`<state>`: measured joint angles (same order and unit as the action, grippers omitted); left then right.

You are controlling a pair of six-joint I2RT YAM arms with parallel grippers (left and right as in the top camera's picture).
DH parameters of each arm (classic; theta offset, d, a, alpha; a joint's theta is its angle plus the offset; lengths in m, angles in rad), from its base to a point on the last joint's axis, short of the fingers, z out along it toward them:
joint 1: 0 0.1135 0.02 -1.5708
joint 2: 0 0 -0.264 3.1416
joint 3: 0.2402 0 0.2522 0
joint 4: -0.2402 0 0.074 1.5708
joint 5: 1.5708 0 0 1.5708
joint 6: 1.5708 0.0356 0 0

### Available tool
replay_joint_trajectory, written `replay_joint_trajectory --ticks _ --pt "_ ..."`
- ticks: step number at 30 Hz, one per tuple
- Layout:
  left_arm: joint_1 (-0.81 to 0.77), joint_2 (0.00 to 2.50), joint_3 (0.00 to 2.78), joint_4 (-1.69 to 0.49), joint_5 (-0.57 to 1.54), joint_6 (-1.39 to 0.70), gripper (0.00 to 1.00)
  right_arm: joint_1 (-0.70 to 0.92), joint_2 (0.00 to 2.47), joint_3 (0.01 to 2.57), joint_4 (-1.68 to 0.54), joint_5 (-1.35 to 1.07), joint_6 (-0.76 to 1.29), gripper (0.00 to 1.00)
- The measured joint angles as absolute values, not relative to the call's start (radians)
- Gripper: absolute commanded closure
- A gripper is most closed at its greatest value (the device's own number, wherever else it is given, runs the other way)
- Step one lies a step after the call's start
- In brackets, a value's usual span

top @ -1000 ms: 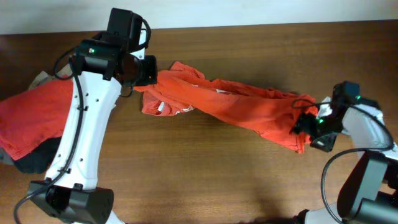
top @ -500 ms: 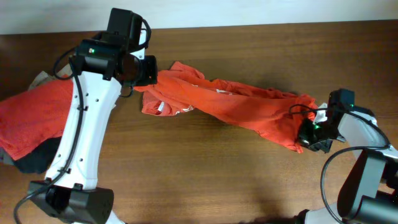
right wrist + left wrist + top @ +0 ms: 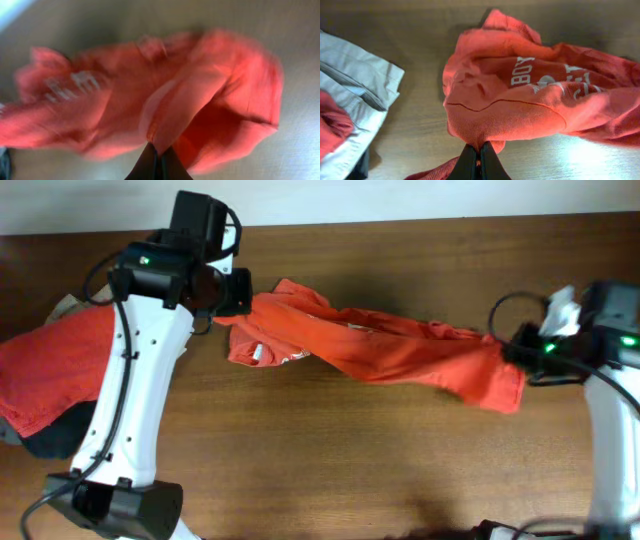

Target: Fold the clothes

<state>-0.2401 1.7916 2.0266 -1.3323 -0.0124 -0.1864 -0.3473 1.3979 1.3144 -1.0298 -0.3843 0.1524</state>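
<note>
The fabric is bunched, so the robot's right gripper will next raise its end of the T-shirt, then swing it outward over the bare far tabletop to let it go.
An orange-red T-shirt with white lettering hangs stretched across the wooden table between my two grippers. My left gripper is shut on its left end, and the bunched fabric sags below it. In the left wrist view the shirt fans out from the left gripper, pinched between the dark fingers. My right gripper is shut on the shirt's right end, with a flap drooping under it. The right wrist view is blurred; there the shirt rises from the shut right gripper.
A pile of other clothes lies at the table's left edge: a red garment, a pale grey one and a dark one. The grey garment shows left of the shirt in the left wrist view.
My right gripper has shut on the shirt's right end and moved right and away from the near edge, pulling the shirt out longer. The left arm has stayed put.
</note>
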Motion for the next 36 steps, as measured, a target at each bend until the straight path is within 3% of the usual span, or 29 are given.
replay_joint_trajectory --ticks 22,36 --pt "-0.208 1.757 2.753 -1.453 -0.123 -0.141 1.0 -0.535 1.332 1.833 -1.131 -0.301 0.258 0.96" --pt "-0.208 1.578 2.864 -1.356 -0.047 -0.126 1.0 -0.535 1.33 2.281 -1.288 -0.327 0.262 0.96"
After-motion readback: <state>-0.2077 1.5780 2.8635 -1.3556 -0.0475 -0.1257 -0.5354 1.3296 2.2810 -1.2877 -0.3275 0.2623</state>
